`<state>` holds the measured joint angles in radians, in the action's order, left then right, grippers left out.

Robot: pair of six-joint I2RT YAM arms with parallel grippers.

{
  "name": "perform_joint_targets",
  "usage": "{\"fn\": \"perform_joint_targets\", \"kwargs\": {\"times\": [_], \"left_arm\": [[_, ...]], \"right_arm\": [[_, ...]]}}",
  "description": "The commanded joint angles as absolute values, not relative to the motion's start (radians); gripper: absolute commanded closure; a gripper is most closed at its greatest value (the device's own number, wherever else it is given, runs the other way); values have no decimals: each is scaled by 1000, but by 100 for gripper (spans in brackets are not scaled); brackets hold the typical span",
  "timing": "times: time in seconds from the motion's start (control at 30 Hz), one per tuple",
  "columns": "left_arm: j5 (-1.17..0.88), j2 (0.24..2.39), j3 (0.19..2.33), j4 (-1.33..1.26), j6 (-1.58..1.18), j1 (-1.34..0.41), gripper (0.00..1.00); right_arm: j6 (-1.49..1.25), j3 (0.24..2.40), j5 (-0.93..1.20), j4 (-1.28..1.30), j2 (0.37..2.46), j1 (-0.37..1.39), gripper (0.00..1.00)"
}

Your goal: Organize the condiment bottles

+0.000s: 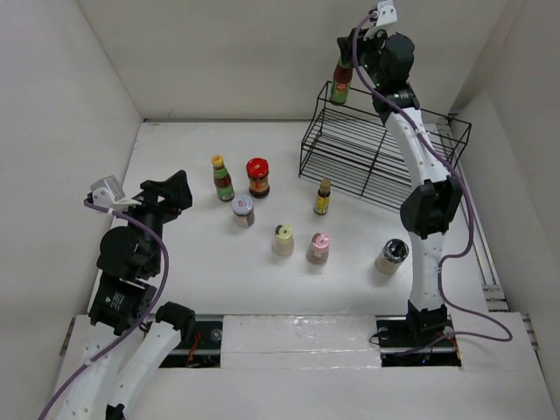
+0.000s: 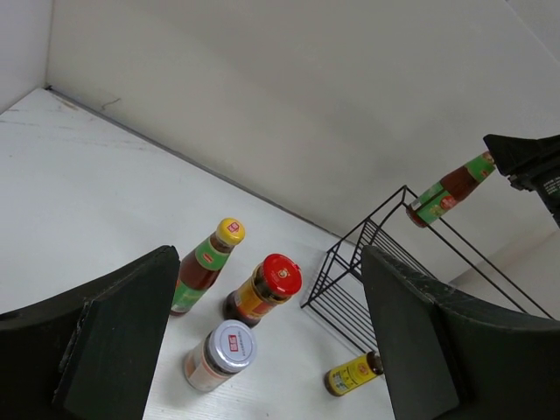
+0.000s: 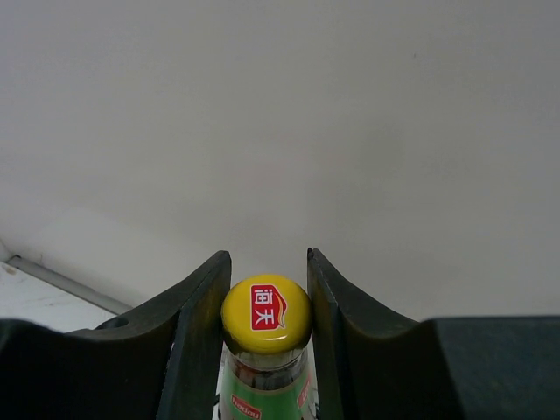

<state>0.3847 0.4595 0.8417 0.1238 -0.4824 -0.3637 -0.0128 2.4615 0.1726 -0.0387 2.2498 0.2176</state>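
The sauce bottle's base still hangs at the rack's top bar, so my right gripper should move down into the rack's far corner on the red-lidded jar's side.
My right gripper [image 1: 348,61] is shut on the yellow cap [image 3: 266,313] of a slim sauce bottle [image 1: 340,82] and holds it upright over the top left corner of the black wire rack [image 1: 381,149]. My left gripper [image 1: 179,188] is open and empty at the left. On the table stand another yellow-capped bottle [image 1: 222,178], a red-lidded jar [image 1: 257,178], a silver-lidded jar [image 1: 243,210], a small yellow-labelled bottle [image 1: 323,197], a cream shaker [image 1: 283,240], a pink-capped shaker [image 1: 318,248] and a dark-topped shaker [image 1: 391,256].
The rack stands at the back right, near the back and right walls. White walls close the table on three sides. The left wrist view shows the rack's left end [image 2: 350,289] beyond the red-lidded jar [image 2: 262,291].
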Motion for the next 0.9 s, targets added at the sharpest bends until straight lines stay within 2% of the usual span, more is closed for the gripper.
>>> {"fn": "perform_joint_targets", "kwargs": {"times": [0.0,0.17,0.37,0.47,0.57,0.6,0.7,0.73,0.87], "left_arm": [[373,469,836,75,-466,-359,20],[373,469,836,75,-466,-359,20],[362,469,836,75,-466,-359,20],[362,469,836,75,-466,-359,20],[351,469,836,75,-466,-359,20],[351,469,836,75,-466,-359,20],[351,469,836,75,-466,-359,20],[351,469,836,75,-466,-359,20],[351,460,836,75,-466,-359,20]], "right_arm": [[-40,2447,181,-268,2189,221,93],[-40,2281,181,-311,2157,230,93],[11,2183,160,-321,2138,241,93],[34,2117,160,-351,2115,250,87],[34,2030,138,-405,2068,259,57],[34,2016,129,-405,2059,259,42],[34,1996,118,-414,2034,259,27],[43,1996,118,-414,2034,259,18],[54,1953,94,-379,1932,268,9]]}}
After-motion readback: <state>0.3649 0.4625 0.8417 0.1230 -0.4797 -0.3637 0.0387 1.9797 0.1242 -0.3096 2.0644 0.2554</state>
